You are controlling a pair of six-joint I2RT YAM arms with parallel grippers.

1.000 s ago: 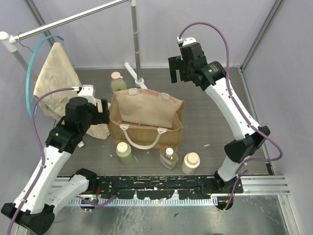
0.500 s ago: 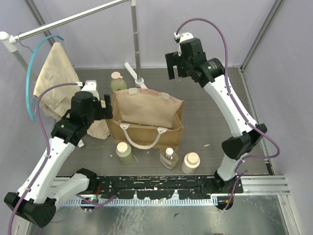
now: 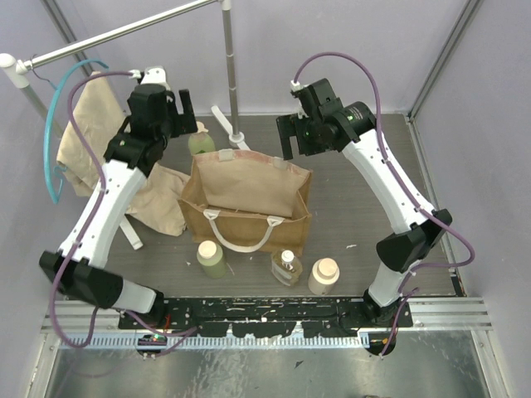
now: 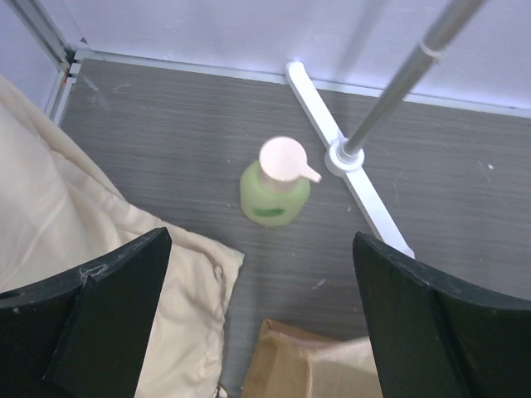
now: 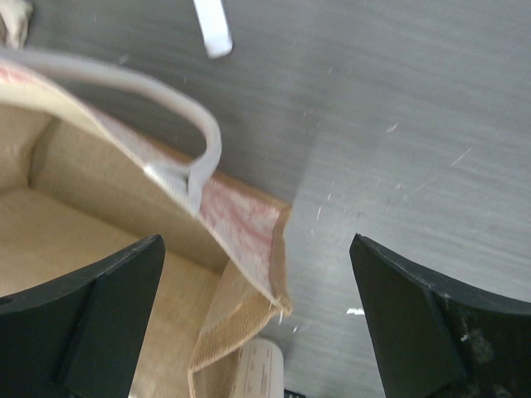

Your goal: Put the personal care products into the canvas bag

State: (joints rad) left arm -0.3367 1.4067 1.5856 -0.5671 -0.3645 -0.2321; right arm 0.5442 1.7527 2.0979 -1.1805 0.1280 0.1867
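Observation:
The back green bottle is still outside the bag [image 3: 249, 195], so my left gripper will lower outward onto the back green bottle's pale cap [image 3: 200, 128], open fingers straddling it.
The tan canvas bag [image 3: 249, 195] stands open mid-table. One pale green bottle [image 3: 200, 141] stands behind its back left corner. The other green bottle [image 3: 211, 259], the clear amber bottle [image 3: 287, 267] and the cream wide-capped bottle [image 3: 323, 276] stand in front of the bag. My left gripper [image 3: 184, 106] is open and empty, high above the back green bottle [image 4: 275, 182], which lies ahead of the fingers. My right gripper [image 3: 290, 137] is open and empty above the bag's back right corner [image 5: 249, 220], with the cream handle [image 5: 166, 91] in view.
A limp beige cloth [image 3: 158, 199] hangs from a teal hanger [image 3: 51, 124] on the left and spreads onto the table [image 4: 108, 274]. A metal rack pole [image 3: 231, 75] with a white foot [image 4: 353, 166] stands behind the bag. Frame posts line the edges.
My left arm swung from the bag's left side up and back to above the rear green bottle. My right gripper moved down and left toward the bag's back right corner.

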